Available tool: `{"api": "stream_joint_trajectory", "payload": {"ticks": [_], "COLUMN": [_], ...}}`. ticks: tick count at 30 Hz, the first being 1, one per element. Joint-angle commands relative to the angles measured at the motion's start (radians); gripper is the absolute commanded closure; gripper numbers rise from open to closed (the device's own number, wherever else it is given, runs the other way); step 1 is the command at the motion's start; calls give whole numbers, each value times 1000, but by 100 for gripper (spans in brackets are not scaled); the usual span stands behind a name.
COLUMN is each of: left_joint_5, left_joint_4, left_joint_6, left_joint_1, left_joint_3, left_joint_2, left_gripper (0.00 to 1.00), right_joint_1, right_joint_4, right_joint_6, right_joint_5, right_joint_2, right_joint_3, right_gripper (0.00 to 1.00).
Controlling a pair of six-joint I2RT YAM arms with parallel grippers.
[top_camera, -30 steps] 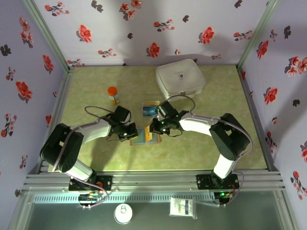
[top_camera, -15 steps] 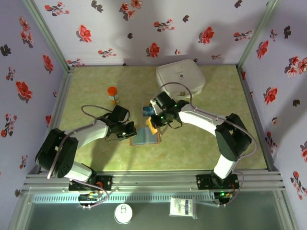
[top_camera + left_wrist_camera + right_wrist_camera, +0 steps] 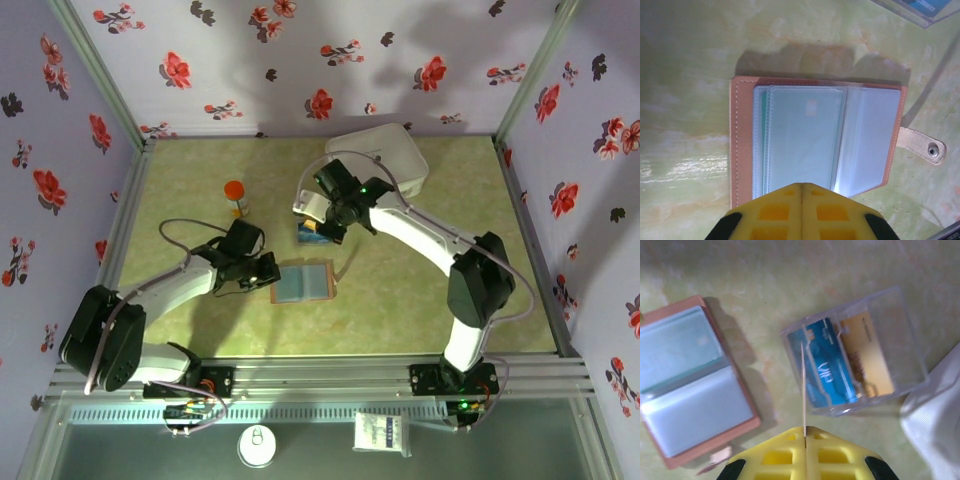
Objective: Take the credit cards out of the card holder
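I should carry the thin card outward past the blue one with my right gripper first, then lower it to get to the yellow credit card below.
The card holder (image 3: 303,282) lies open on the green table, tan leather with blue-grey sleeves (image 3: 805,140). My left gripper (image 3: 801,186) is shut with nothing between its fingers, and its tip rests over the holder's near edge (image 3: 272,275). My right gripper (image 3: 805,429) is shut on a thin credit card (image 3: 803,385) seen edge-on. It holds that card over the near rim of a clear plastic tray (image 3: 907,347). In the tray lie a blue credit card (image 3: 827,367) and a yellow one (image 3: 865,357). From above, the right gripper (image 3: 315,222) hovers at the tray (image 3: 313,236).
A white rounded case (image 3: 378,160) stands at the back, just behind the right arm. An orange-capped bottle (image 3: 235,197) is at the back left. The holder's strap with its snap (image 3: 922,145) sticks out to one side. Floral walls close in the table.
My right gripper has drawn a card away from the card holder and carried it back to the clear tray. The left gripper has risen a little at the holder's edge.
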Motion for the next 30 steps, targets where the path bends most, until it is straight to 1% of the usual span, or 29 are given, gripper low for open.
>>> {"api": "stream_joint_trajectory", "payload": {"ticks": [1, 7, 16, 19, 23, 27, 30], "left_joint_5": [-27, -36, -47, -49, -48, -47, -45], "left_joint_4": [-52, -74, -90, -96, -96, -97, -94], "left_joint_6": [6, 0, -3, -1, 2, 4, 6], "left_joint_1": [0, -1, 2, 5, 9, 11, 12], "left_joint_3": [-12, -19, -22, -20, -21, -19, -18], "left_joint_2": [-27, -36, -37, -34, -28, -17, -10], "left_gripper": [95, 95, 95, 95, 95, 95, 95], "right_joint_1": [-26, -67, -89, -90, -91, -91, -91], "right_joint_4": [-103, -185, -220, -231, -232, -246, -238], "right_joint_6": [-215, -285, -321, -328, -332, -322, -310], "right_joint_5": [19, -15, -34, -36, -22, -34, -21], "right_joint_2": [79, 216, 367, 403, 433, 449, 454], "right_joint_3": [112, 305, 481, 513, 529, 532, 523], "right_gripper": [100, 100, 100, 100, 100, 100, 93]}}
